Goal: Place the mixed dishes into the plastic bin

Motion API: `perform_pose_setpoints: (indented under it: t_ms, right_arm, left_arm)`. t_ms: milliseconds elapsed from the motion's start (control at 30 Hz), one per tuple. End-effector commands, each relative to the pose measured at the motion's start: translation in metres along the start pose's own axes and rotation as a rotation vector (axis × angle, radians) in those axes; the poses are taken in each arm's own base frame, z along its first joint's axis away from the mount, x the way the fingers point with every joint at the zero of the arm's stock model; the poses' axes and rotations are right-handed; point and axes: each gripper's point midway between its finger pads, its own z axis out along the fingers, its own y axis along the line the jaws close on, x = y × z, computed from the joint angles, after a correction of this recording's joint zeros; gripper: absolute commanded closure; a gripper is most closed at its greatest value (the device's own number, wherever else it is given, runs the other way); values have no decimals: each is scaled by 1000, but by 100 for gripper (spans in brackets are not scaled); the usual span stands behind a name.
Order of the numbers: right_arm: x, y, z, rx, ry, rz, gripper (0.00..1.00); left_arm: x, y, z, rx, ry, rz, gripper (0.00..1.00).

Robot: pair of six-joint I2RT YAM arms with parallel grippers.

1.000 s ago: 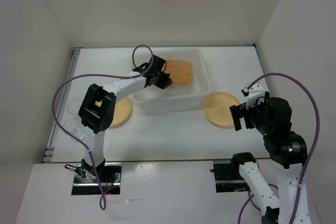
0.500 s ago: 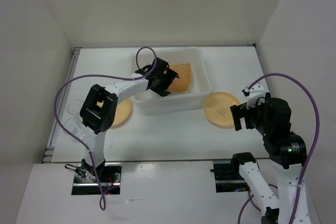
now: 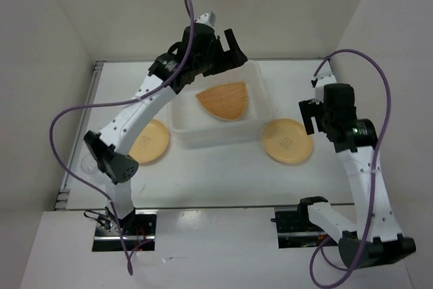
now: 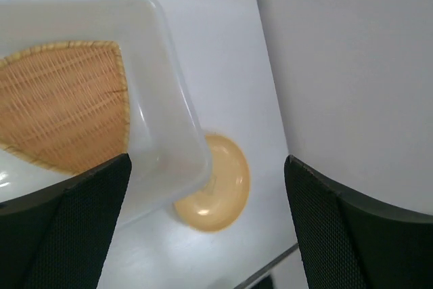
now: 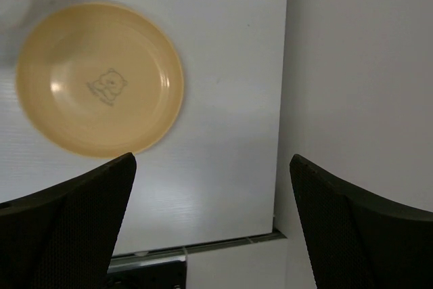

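My right gripper lowers and tilts toward the tan plate below it next, open fingers astride the plate's rim away from the bin, where the tabletop is clear.
The orange woven dish point(image 3: 224, 101) point(image 4: 61, 106) lies flat inside the translucent plastic bin point(image 3: 215, 133) point(image 4: 169, 65). My left gripper point(image 3: 233, 51) point(image 4: 206, 160) hangs open and empty high above the bin's back right part. One tan plate point(image 3: 150, 141) sits on the table left of the bin. The other tan plate point(image 3: 287, 141) point(image 5: 100, 79) point(image 4: 220, 194) lies just right of it. My right gripper point(image 3: 312, 116) point(image 5: 211, 160) is open and empty, raised beside that plate's right side. A clear cup point(image 3: 88, 162) shows only faintly at the table's left edge.
White walls point(image 3: 379, 45) close in the table on the left, back and right. The right wall stands close to my right gripper. A metal rail point(image 5: 203, 247) runs along the table's near edge.
My left gripper opened, let go of the orange dish in the bin, then rose and drew back. My right arm moved farther from the table's near edge, still open.
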Motion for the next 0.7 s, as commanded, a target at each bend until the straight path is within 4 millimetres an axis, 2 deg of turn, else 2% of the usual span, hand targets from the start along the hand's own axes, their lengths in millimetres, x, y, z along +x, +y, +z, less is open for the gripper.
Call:
perform_pose_setpoints:
  t_ms: [0,33,67,100,133,167,200,233,267,300,333,367,400,433,467,500,533,600,633,667]
  right_arm:
    - [11,-17,34,124,96,-61,1]
    - [18,-21,46,139,132,-64,1]
    - [27,-21,56,135,158,-71,1]
    - [30,-21,63,125,167,-75,1]
    - [32,-17,75,110,174,-81,1]
    - [32,-17,81,103,176,-73,1]
    - [34,-11,88,77,186,-77,1]
    - [39,0,99,22,211,-68,1]
    - [40,2,106,2,214,-60,1]
    - [39,4,111,-19,220,-39,1]
    - [38,5,124,-68,237,6,1]
    - [37,5,132,-97,243,29,1]
    - [27,2,137,-117,226,46,1]
    - [40,11,151,-185,290,67,1]
    - [42,14,157,-222,310,84,1]
    - [41,12,163,-242,319,102,1]
    - [56,9,179,-269,372,145,1]
    - [67,0,193,-321,398,165,1]
    - [72,5,196,-391,406,202,1]
    - [88,-3,206,-412,445,243,1]
  left_arm:
    - [20,13,-62,-86,72,343,0]
    - [16,16,-80,-89,59,354,0]
    - [17,23,-87,-107,57,356,0]
    - [33,43,-86,-154,99,366,0]
    - [29,44,-106,-148,76,364,0]
    - [30,49,-112,-155,69,351,0]
    - [42,65,-113,-191,88,343,0]
    - [37,63,-135,-170,60,328,0]
    - [37,67,-142,-174,44,313,0]
    - [31,68,-163,-162,3,275,0]
    - [42,80,-166,-182,24,266,0]
    - [43,85,-175,-185,13,251,0]
    - [40,84,-194,-159,-18,222,0]
    - [50,95,-197,-174,-3,213,0]
    - [48,95,-214,-150,-30,193,0]
    - [51,99,-219,-148,-33,182,0]
    - [53,101,-223,-146,-37,157,0]
    - [62,108,-231,-141,-25,138,0]
    - [62,109,-235,-142,-25,126,0]
    - [67,110,-233,-140,-9,127,0]
